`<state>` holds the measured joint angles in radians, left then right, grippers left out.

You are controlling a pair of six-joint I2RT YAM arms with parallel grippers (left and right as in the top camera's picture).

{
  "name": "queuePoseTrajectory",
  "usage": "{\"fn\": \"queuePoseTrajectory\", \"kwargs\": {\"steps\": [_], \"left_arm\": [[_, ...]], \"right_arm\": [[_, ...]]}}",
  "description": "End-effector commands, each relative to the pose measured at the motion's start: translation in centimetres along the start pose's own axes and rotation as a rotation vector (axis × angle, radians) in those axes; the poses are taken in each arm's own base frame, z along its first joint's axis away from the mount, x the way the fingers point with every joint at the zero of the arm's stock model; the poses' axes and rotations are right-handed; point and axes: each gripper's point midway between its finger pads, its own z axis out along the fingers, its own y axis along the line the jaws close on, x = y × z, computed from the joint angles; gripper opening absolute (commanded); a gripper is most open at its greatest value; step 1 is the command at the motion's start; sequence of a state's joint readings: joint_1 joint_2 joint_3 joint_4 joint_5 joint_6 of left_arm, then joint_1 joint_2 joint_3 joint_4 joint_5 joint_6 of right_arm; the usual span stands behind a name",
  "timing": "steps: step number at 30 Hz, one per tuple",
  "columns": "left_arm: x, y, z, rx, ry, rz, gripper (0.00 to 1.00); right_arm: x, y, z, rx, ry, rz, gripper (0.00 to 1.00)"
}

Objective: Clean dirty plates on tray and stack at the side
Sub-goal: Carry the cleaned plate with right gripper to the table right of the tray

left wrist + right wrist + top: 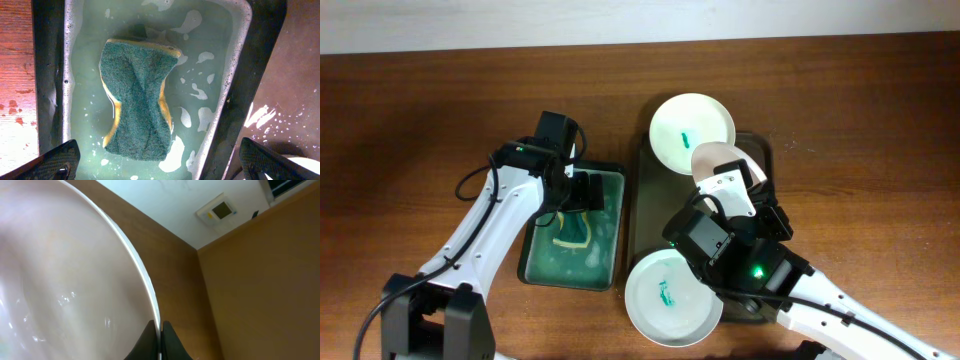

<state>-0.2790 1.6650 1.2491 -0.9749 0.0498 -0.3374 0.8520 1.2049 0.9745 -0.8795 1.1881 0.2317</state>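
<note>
Next, my right gripper moves off the tray (638, 190) to the right in the overhead view and down, and releases the plate on the tabletop there, since it lies bare.
The dark tray (638, 190) lies right of centre. A white plate (692, 132) with a green smear rests at its far end. Another smeared plate (672, 297) sits at its near end. My right gripper (160, 340) is shut on the rim of a third plate (65, 285) and holds it tilted up on edge above the tray; it also shows in the overhead view (718, 160). My left gripper (160, 160) is open above the green tub (610, 178), over the sponge (137, 102), not touching it.
The green tub (227, 95) holds soapy water with the yellow-green sponge (575, 230) in it. The tray's wet surface (290, 100) lies right of the tub. Bare wooden table surrounds both, with room at far left and far right.
</note>
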Motion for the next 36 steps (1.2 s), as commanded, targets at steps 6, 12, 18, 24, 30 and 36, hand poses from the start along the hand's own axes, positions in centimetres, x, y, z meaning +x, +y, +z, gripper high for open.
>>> {"fn": "queuePoseTrajectory", "kwargs": {"steps": [6,12,18,24,30,36], "left_arm": [[0.0,-0.2,-0.2,0.013,-0.005,0.002,1.0],[0.0,-0.2,-0.2,0.013,-0.005,0.002,1.0],[0.0,-0.2,-0.2,0.013,-0.005,0.002,1.0],[0.0,-0.2,-0.2,0.013,-0.005,0.002,1.0],[0.0,-0.2,-0.2,0.013,-0.005,0.002,1.0],[0.0,-0.2,-0.2,0.013,-0.005,0.002,1.0]], "right_arm": [[-0.7,-1.3,-0.4,0.046,-0.027,0.026,0.04],[-0.6,-1.5,0.1,0.054,-0.013,0.059,0.04],[0.4,-1.8,1.6,0.05,0.053,0.056,0.04],[3.3,2.3,3.8,-0.252,0.277,0.404,0.04],[9.7,-0.1,9.0,-0.485,0.631,0.816,0.04],[24.6,-4.6,15.0,-0.294,1.044,1.179,0.04]]}}
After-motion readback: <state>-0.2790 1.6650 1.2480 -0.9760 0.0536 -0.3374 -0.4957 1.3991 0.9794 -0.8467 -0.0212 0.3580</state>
